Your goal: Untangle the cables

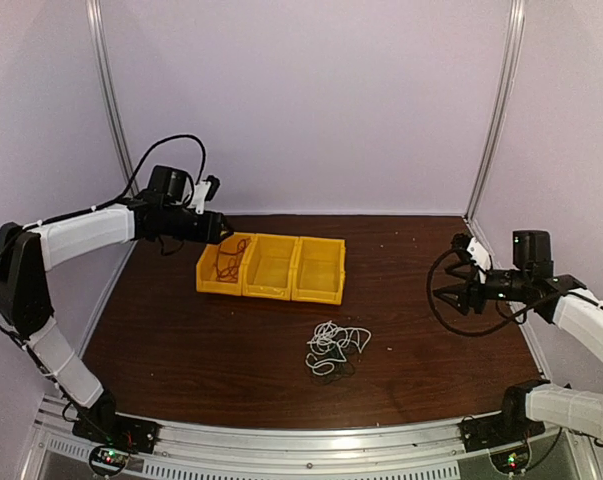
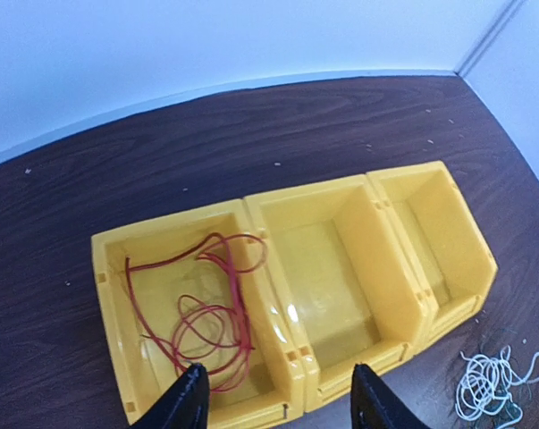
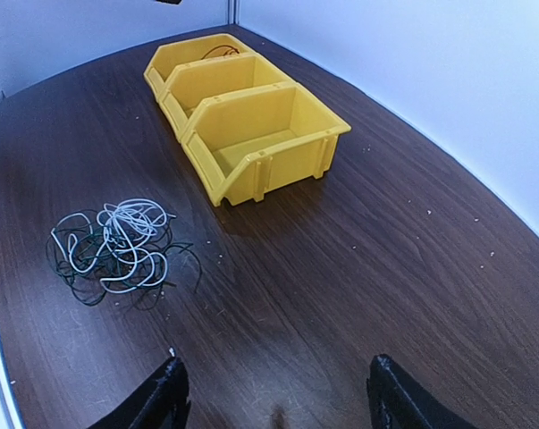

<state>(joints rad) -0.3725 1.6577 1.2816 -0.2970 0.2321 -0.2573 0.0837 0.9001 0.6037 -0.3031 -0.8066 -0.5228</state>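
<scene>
My right gripper will move down and to the left in the top view, onto the loop's outer bend [image 1: 369,336] [image 3: 164,266], because a white cable loop sticks out clear of the tangle.
A red cable [image 1: 229,260] [image 2: 236,299] lies coiled in the leftmost of three joined yellow bins [image 1: 271,291] [image 2: 291,357] [image 3: 278,143], with one loop resting on the wall toward the middle bin. My left gripper [image 1: 221,228] [image 2: 278,371] hangs open above that bin's near edge, nothing between its fingers. A white cable [image 1: 330,338] [image 3: 126,234] [image 2: 486,382] and a dark green-black cable [image 1: 337,366] [image 3: 71,273] lie tangled together on the table in front of the bins. My right gripper [image 1: 444,293] [image 3: 273,368] is open and empty, above the table to the right of the tangle.
The middle and right bins hold nothing. The dark wooden table [image 1: 411,340] ends at white walls behind and at the sides, with metal corner posts [image 1: 496,110]. The left arm [image 1: 81,235] reaches in from the left side.
</scene>
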